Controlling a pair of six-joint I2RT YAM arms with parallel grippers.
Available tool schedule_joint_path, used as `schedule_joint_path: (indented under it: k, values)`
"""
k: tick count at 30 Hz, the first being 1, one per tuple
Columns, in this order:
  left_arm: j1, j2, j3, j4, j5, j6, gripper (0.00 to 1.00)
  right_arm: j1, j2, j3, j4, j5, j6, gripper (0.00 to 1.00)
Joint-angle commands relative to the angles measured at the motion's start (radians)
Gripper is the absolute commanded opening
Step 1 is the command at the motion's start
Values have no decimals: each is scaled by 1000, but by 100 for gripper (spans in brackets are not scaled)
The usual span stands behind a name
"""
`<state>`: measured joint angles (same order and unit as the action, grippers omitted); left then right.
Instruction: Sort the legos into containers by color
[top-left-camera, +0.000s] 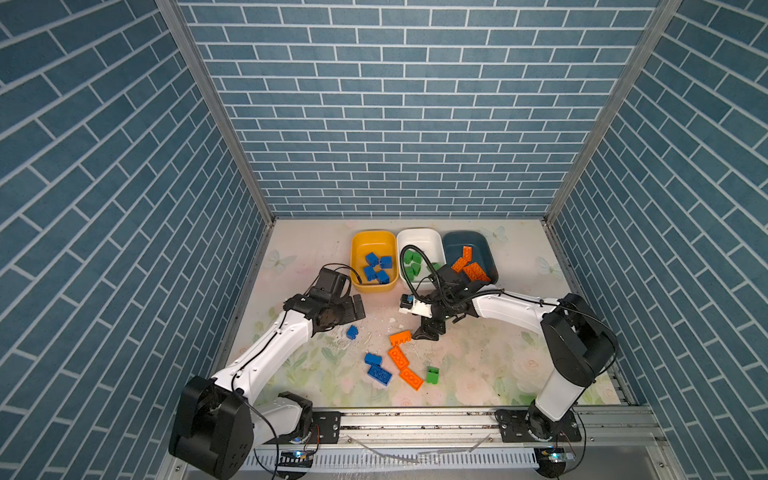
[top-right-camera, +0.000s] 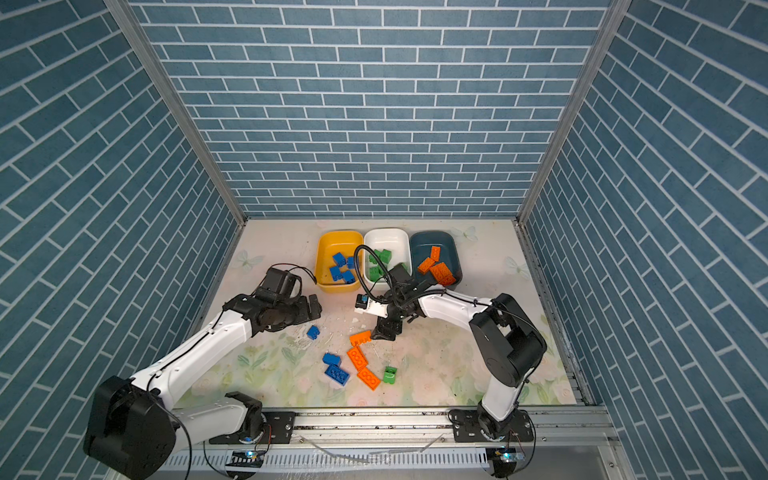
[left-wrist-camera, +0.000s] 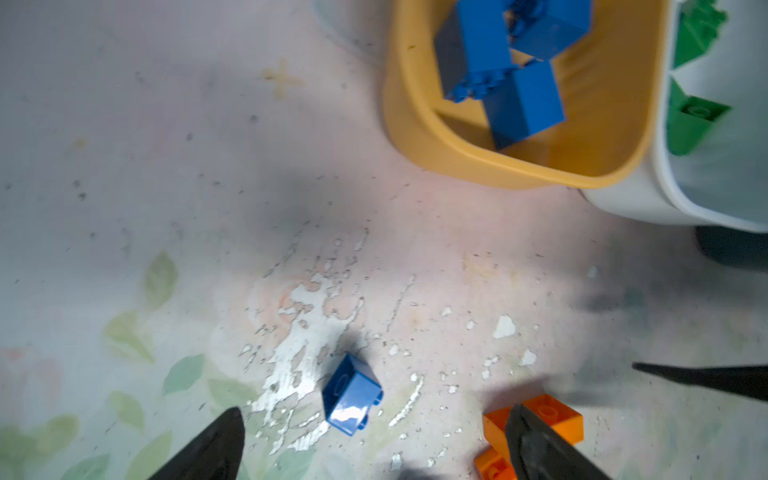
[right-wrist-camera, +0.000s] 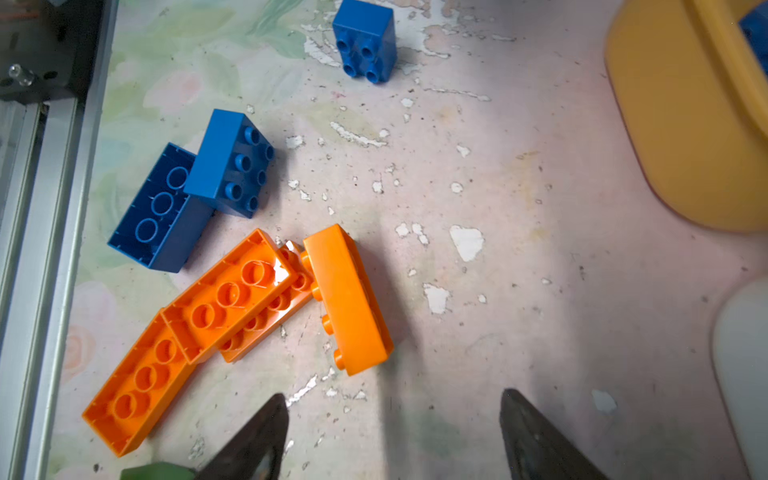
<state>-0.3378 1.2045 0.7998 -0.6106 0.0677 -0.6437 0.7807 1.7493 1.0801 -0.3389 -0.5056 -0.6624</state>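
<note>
My right gripper will next go down and toward the small blue brick, with its fingers on both sides of the orange brick's clear end (top-left-camera: 408, 336) (right-wrist-camera: 362, 345), because other orange bricks crowd its opposite end.
At the back stand three containers: a yellow one (top-left-camera: 374, 234) holding blue legos, a white one (top-left-camera: 419, 232) holding green ones, and a dark teal one (top-left-camera: 463, 235) holding orange ones. Loose on the mat lie a small blue brick (top-left-camera: 352, 331), two more blue bricks (top-left-camera: 377, 368), four orange bricks (top-left-camera: 400, 337) and a green brick (top-left-camera: 432, 375). My left gripper (top-left-camera: 357, 308) hangs open and empty above the small blue brick (left-wrist-camera: 351, 395). Open and empty too, my right gripper (top-left-camera: 428, 332) stands low beside the orange brick lying on its edge (right-wrist-camera: 347, 299).
Blue brick-patterned walls (top-left-camera: 399, 124) close in the back and both sides. An aluminium rail (top-left-camera: 415, 419) with both arm bases runs along the front edge. The flowered mat (top-left-camera: 498, 353) is worn white in the middle.
</note>
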Motion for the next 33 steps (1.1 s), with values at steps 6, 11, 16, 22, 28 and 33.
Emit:
schedule_joint_path:
  k: [6, 11, 16, 22, 28, 33]
  values:
    - [19, 45, -43, -17, 58, -149, 99, 64, 92, 113, -64, 87, -182, 78]
    - [20, 79, -42, -13, 81, -180, 99, 86, 132, 153, -93, 96, -208, 73]
    - [19, 86, -61, 0, 82, -205, 99, 109, 163, 179, -125, 122, -232, 67]
    - [16, 75, -74, 12, 70, -206, 99, 138, 186, 195, -147, 117, -244, 54]
    - [-27, 72, -65, -2, 7, -205, 99, 140, 177, 185, -163, 146, -234, 31]
    - [-41, 87, -68, 9, -3, -225, 99, 126, 100, 130, -128, 163, -218, 14]
